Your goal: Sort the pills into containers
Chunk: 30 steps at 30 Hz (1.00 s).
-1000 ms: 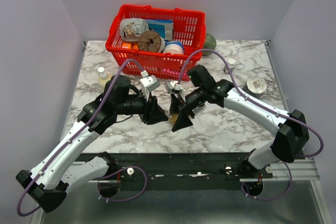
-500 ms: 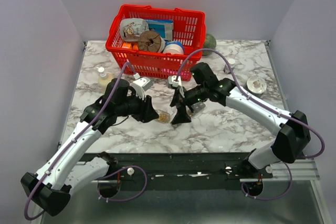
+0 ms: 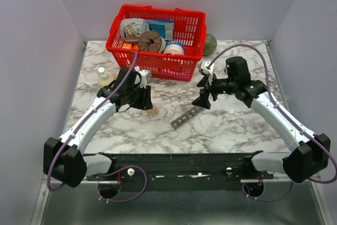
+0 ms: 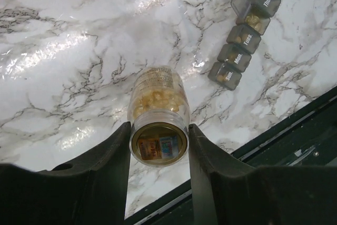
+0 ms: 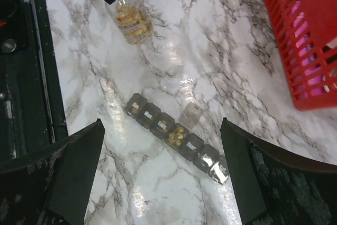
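Note:
The left gripper will next carry the bottle to its right in the top view, to the bare marble past the pill containers' far end point(image 3: 217, 107), then lower it and let it go.
The containers are one dark grey pill strip point(image 3: 185, 115) lying on the marble table between the arms. It also shows in the left wrist view point(image 4: 247, 30) and the right wrist view point(image 5: 174, 133). One middle compartment point(image 5: 177, 134) is open with yellow pills inside; the other lids are down. My left gripper point(image 3: 149, 101) point(image 4: 159, 140) is shut on a clear bottle of yellow pills point(image 4: 158, 104) point(image 3: 152, 110), held low and left of the strip. The bottle also shows in the right wrist view point(image 5: 131, 19). My right gripper point(image 3: 202, 93) point(image 5: 162, 125) is open and empty above the strip's right end.
A red mesh basket point(image 3: 158, 40) point(image 5: 305, 35) full of items stands at the back. A small bottle point(image 3: 102, 76) stands at the far left, and a green ball point(image 3: 210, 43) sits behind the basket's right side. The black base rail point(image 3: 174, 162) runs along the near edge.
Both arms have drawn apart from the middle. The left gripper carried the bottle left and back; the right gripper moved right and back, uncovering the pill strip.

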### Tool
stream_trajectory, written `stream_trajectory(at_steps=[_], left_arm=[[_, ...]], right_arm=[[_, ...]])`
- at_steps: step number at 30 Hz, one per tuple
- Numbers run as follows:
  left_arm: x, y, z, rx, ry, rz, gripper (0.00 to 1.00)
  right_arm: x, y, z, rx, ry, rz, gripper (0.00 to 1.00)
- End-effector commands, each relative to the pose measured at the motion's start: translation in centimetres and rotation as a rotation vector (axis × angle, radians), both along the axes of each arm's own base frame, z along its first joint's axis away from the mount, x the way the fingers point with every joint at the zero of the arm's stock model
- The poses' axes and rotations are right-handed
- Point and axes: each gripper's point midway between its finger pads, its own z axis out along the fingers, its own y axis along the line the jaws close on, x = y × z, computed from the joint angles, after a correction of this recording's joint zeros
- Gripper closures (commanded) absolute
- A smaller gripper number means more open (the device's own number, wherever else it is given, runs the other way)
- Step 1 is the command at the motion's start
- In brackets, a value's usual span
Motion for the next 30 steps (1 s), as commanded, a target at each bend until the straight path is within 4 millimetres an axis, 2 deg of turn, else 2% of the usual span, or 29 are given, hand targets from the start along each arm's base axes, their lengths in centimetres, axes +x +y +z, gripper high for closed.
stream_trajectory(at_steps=[1,2,3,4,5,6,7,8,9,10,11,12,13,14,15,16,17,18,19,20,21,22,23,25,30], left_arm=[[2.2,-3.3,2.7,-0.041,-0.06,-0.092,1.0],[1.9,-4.8,2.3,-0.031,-0.049,-0.135,1.0],[1.9,-5.5,2.3,-0.017,-0.056,-0.144,1.0],[2.2,-6.7,3.3,-0.026,-0.079,-0.162,1.0],[2.3,-7.8,2.8,-0.012,-0.062,-0.181,1.0],[1.5,-9.6,3.0,-0.012,-0.066,-0.226,1.0],[2.1,-10.7,4.1,-0.011,-0.096,-0.232,1.0],[2.3,-11.9,3.1,0.009,-0.075,-0.244,1.0],[1.7,-13.5,3.0,0.015,-0.074,-0.281,1.0],[2.5,-14.7,4.2,0.012,-0.104,-0.279,1.0],[2.8,-16.0,2.8,0.035,-0.071,-0.289,1.0],[2.9,-17.1,2.7,0.037,-0.068,-0.305,1.0],[2.9,-19.1,4.4,0.02,-0.092,-0.333,1.0],[3.4,-20.3,2.6,0.057,-0.063,-0.334,1.0],[3.7,-21.3,2.5,0.066,-0.064,-0.342,1.0],[3.8,-23.1,4.5,0.043,-0.096,-0.364,1.0],[4.5,-24.2,2.6,0.077,-0.071,-0.361,1.0],[4.7,-25.1,2.6,0.077,-0.069,-0.37,1.0],[5.4,-26.3,4.5,0.054,-0.097,-0.368,1.0],[5.9,-27.3,2.4,0.085,-0.069,-0.375,1.0],[6.1,-27.9,2.3,0.09,-0.071,-0.379,1.0],[6.7,-28.7,3.7,0.073,-0.095,-0.379,1.0],[6.9,-29.5,1.8,0.093,-0.071,-0.388,1.0],[7.4,-30.4,1.8,0.086,-0.085,-0.389,1.0],[7.8,-31.2,-1.2,0.103,-0.063,-0.383,1.0]], right_arm=[[1.6,-2.5,1.0,-0.004,-0.111,-0.062,0.0],[1.8,-3.0,1.2,-0.004,-0.119,-0.077,0.0],[2.3,-4.0,1.7,0.0,-0.132,-0.108,0.0],[2.6,-4.5,2.0,0.002,-0.138,-0.129,0.0],[3.0,-5.2,2.2,0.002,-0.144,-0.154,0.0],[3.7,-6.6,2.8,0.003,-0.156,-0.209,0.0],[4.6,-7.8,3.3,0.009,-0.152,-0.28,0.0],[5.4,-9.0,3.8,0.017,-0.151,-0.344,0.0],[6.6,-11.3,4.3,0.02,-0.15,-0.443,0.0],[7.6,-13.3,5.2,0.034,-0.161,-0.563,0.0],[8.1,-14.8,5.6,0.039,-0.174,-0.637,0.0],[8.8,-17.3,6.0,0.045,-0.189,-0.742,0.0],[9.3,-19.6,7.6,0.072,-0.228,-0.87,0.0],[9.3,-20.7,7.6,0.078,-0.23,-0.923,0.0],[9.3,-22.6,8.3,0.09,-0.246,-0.994,0.0],[9.3,-23.6,8.7,0.111,-0.244,-1.045,0.0],[9.0,-24.2,9.1,0.122,-0.253,-1.066,0.0],[8.9,-25.2,9.2,0.125,-0.258,-1.097,0.0],[8.9,-25.4,9.4,0.134,-0.263,-1.103,0.0],[8.7,-25.6,9.7,0.14,-0.271,-1.108,0.0],[8.7,-25.9,9.5,0.141,-0.27,-1.116,0.0],[8.7,-25.8,9.6,0.148,-0.268,-1.112,0.0],[8.6,-25.9,9.5,0.149,-0.265,-1.113,0.0],[8.6,-25.9,9.6,0.153,-0.266,-1.11,0.0],[8.5,-25.7,9.3,0.166,-0.254,-1.093,0.0]])
